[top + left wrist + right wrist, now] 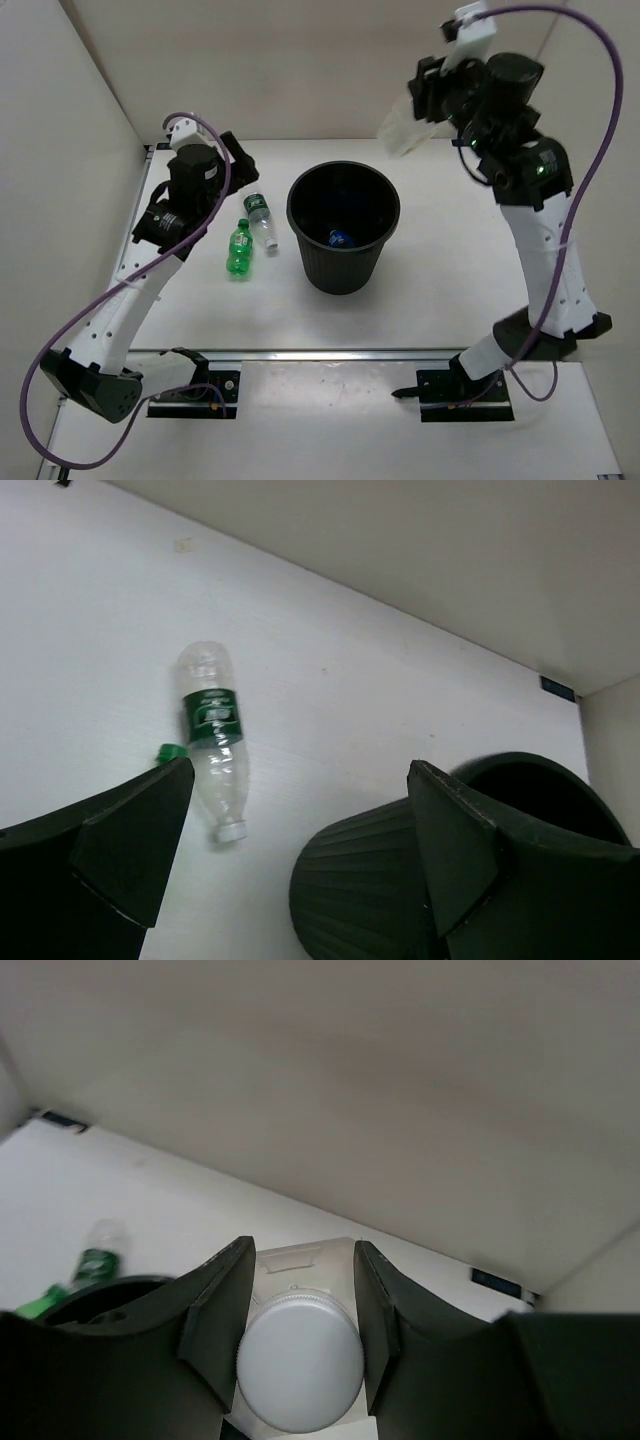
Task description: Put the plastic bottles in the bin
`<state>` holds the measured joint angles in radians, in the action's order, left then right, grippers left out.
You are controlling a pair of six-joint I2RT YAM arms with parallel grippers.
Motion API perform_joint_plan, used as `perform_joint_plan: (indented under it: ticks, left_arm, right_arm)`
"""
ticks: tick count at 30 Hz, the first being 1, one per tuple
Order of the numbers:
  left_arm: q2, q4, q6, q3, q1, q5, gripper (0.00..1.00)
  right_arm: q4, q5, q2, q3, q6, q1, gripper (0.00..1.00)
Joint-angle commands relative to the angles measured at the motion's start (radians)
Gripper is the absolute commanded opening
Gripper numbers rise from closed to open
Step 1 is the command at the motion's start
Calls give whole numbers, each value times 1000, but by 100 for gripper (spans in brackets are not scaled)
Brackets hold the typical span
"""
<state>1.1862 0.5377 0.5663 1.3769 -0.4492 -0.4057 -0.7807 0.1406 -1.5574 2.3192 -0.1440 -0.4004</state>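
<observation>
The robot needs to carry the bottle in its right gripper over to the left in the top view, lower it to the bin's opening [343,202] [112,1298] below, and let it go.
The black bin [343,262] stands mid-table, and a clear bottle with a blue label [340,238] lies inside it. A clear bottle with a green label [260,220] and an all-green soda bottle [239,250] lie on the table left of the bin. My left gripper [238,158] is open and empty, just behind those two bottles. In the left wrist view the green-label bottle [212,735] lies ahead of the open gripper [300,860], with the bin [380,880] to the right. My right gripper [416,108] is shut on a whitish bottle [403,132], held high behind and right of the bin; its white cap [300,1362] sits between the fingers.
White walls close the back and left sides of the table. The bin rim [100,1295] shows at the lower left of the right wrist view, with the green soda bottle [40,1302] and the green-label bottle [98,1255] beyond it.
</observation>
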Motion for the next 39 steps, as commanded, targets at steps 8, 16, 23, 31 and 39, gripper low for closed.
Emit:
perform_joint_plan:
  ticks: [8,16,23,31,39]
  left_arm:
    - [13,222,23,-148,191,80,99]
    - [110,225,-5,-246,181,170,99]
    - [197,197,-29,-274,185,237,99]
    - [319,170,-22,-288,184,232,99]
    - [470,104,-32,-263,195,240,98]
  right_arm:
    - [244,79,247,-316,-42,-379,0]
    - [262,-229,315,-565,135,-195,17]
    - [307,-352,341,-615,139,-135,99]
    - [331,-432,413,-705,213,41,99]
    - [287,-539,549,-931,280,310,99]
